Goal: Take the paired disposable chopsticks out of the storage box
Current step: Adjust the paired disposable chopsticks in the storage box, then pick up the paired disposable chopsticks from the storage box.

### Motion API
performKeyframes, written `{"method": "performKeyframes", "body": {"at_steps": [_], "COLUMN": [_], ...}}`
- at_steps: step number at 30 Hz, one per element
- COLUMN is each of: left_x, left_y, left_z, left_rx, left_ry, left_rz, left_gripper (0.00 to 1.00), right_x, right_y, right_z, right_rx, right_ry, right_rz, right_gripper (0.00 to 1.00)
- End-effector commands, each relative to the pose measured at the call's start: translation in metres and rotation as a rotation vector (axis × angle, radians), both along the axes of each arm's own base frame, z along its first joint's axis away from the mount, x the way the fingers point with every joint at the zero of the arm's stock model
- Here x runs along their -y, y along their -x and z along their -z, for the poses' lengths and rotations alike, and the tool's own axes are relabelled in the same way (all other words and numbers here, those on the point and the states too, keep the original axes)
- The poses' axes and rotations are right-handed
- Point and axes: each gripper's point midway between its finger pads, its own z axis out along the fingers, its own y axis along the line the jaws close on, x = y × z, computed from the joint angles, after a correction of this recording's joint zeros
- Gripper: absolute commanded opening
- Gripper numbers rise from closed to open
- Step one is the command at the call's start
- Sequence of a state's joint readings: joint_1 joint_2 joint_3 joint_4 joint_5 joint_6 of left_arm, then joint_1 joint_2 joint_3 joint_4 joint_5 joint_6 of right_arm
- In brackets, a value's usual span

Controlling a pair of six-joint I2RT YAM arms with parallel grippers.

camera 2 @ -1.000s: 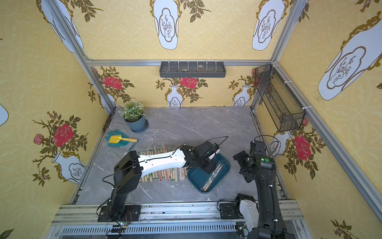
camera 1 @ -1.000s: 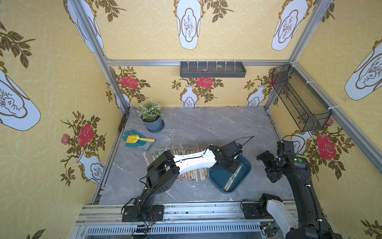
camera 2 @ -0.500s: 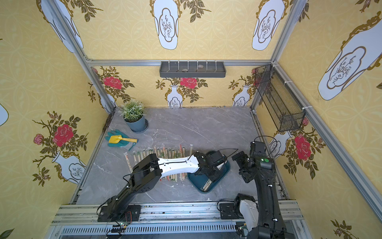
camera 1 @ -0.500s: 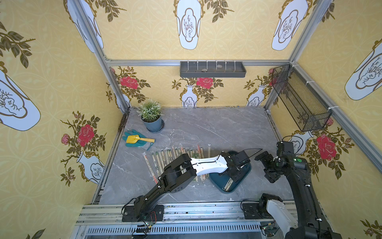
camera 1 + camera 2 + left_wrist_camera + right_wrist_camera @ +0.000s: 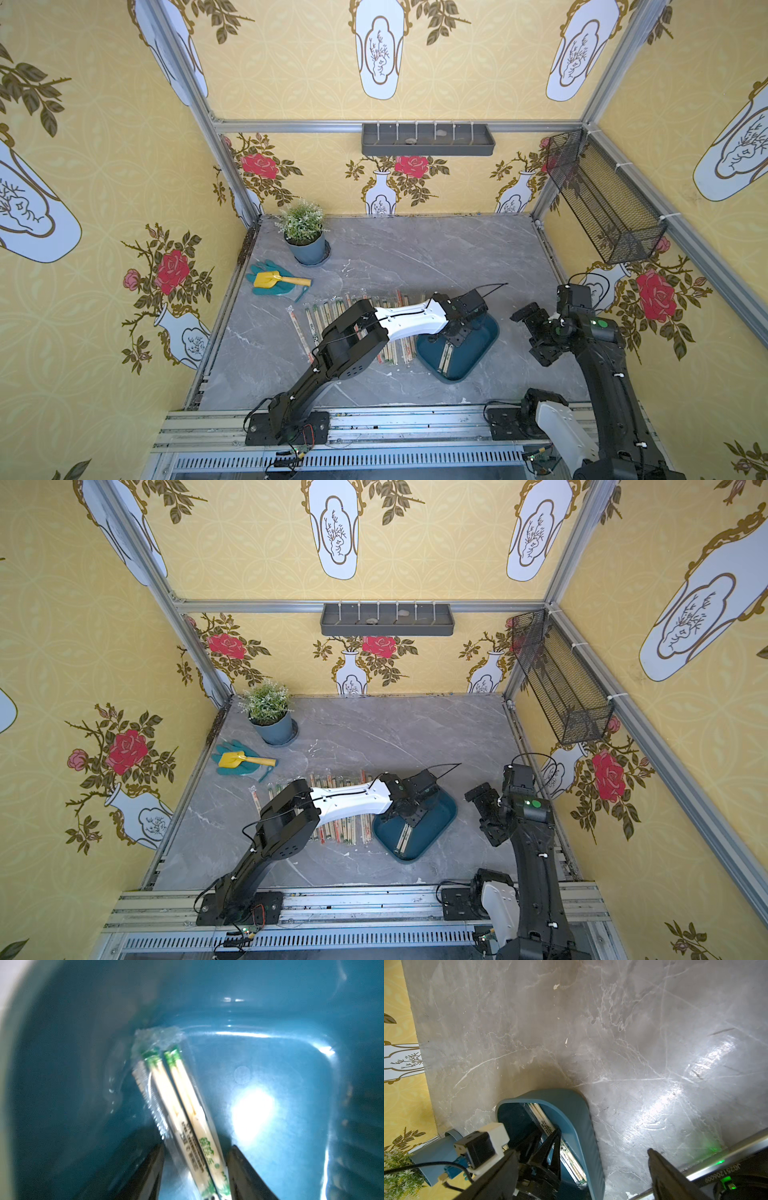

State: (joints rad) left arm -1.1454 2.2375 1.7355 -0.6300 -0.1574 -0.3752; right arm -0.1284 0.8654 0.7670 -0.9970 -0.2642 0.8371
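My left gripper's fingers already straddle the sleeves, but I will rise from the box first, then come back down and close them onto the printed middle of the green-printed pair (image 5: 194, 1155).
The teal storage box (image 5: 478, 345) (image 5: 436, 820) sits on the grey table at front right. Paired disposable chopsticks (image 5: 445, 358) (image 5: 403, 837) in clear green-printed sleeves lie inside it along its left wall. My left gripper (image 5: 453, 336) (image 5: 409, 814) is down inside the box and open. In the left wrist view its jaws (image 5: 197, 1146) straddle the sleeved chopsticks (image 5: 182, 1101) with gaps on both sides. Several more pairs (image 5: 332, 311) (image 5: 332, 781) lie in a row on the table under the left arm. My right gripper (image 5: 532, 332) (image 5: 581, 1151) hovers open, to the right of the box (image 5: 571, 1109).
A potted plant (image 5: 305, 232) stands at the back left. Near it teal gloves (image 5: 266, 286) lie under a yellow trowel (image 5: 270, 279). A grey shelf (image 5: 428, 139) hangs on the back wall, a wire basket (image 5: 602, 203) on the right wall. A metal rail (image 5: 374, 424) borders the front.
My left gripper has moved from above the box's far side down into it, over the sleeved pairs. The left elbow has shifted right. The right arm has stayed in place.
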Motion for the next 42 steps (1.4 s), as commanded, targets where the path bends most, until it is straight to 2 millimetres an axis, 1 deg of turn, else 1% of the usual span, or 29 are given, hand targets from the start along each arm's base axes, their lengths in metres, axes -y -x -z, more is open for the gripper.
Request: {"method": "performKeyframes", "body": {"at_steps": [1,4,7,8,10,12,15,29,32,35,39,42], "left_x": [0.004,0.009,0.006,0.003,-0.004,-0.008,-0.012,-0.016,-0.016,-0.019,-0.019,-0.014], "left_y": [0.003,0.007,0.006,0.004,0.000,-0.002,-0.002,0.002,0.002,0.002,0.005,0.009], "left_z": [-0.018,-0.035,-0.048,-0.050,-0.051,-0.047,-0.036,0.011,0.018,0.025,0.031,0.031], "left_rx": [0.008,0.003,0.019,0.033,0.056,0.069,0.060,0.010,0.006,0.000,-0.019,-0.036], "left_ry": [0.049,0.110,0.160,0.169,0.163,0.144,0.107,0.005,-0.009,-0.034,-0.038,-0.019], "left_rz": [0.028,0.031,-0.014,-0.037,-0.072,-0.085,-0.086,-0.080,-0.083,-0.086,-0.084,-0.074], "left_gripper": [0.54,0.54,0.54,0.53,0.47,0.40,0.36,0.36,0.36,0.34,0.24,0.10], "right_x": [-0.002,-0.002,-0.004,-0.004,-0.005,-0.006,-0.007,-0.011,-0.012,-0.012,-0.012,-0.012], "right_y": [-0.003,-0.002,0.000,0.001,0.002,0.002,0.002,0.000,-0.001,-0.001,-0.002,-0.002], "right_z": [-0.001,-0.002,0.000,0.001,0.002,0.004,0.005,0.008,0.008,0.007,0.007,0.007], "right_rx": [0.023,0.026,0.026,0.026,0.026,0.026,0.029,0.042,0.046,0.048,0.050,0.051], "right_ry": [-0.004,-0.005,-0.011,-0.013,-0.016,-0.022,-0.028,-0.042,-0.042,-0.043,-0.041,-0.040], "right_rz": [-0.014,-0.015,-0.021,-0.021,-0.023,-0.027,-0.033,-0.062,-0.068,-0.070,-0.074,-0.075], "right_gripper": [0.98,0.98,0.97,0.97,0.97,0.98,0.98,0.97,0.97,0.98,0.97,0.97]}}
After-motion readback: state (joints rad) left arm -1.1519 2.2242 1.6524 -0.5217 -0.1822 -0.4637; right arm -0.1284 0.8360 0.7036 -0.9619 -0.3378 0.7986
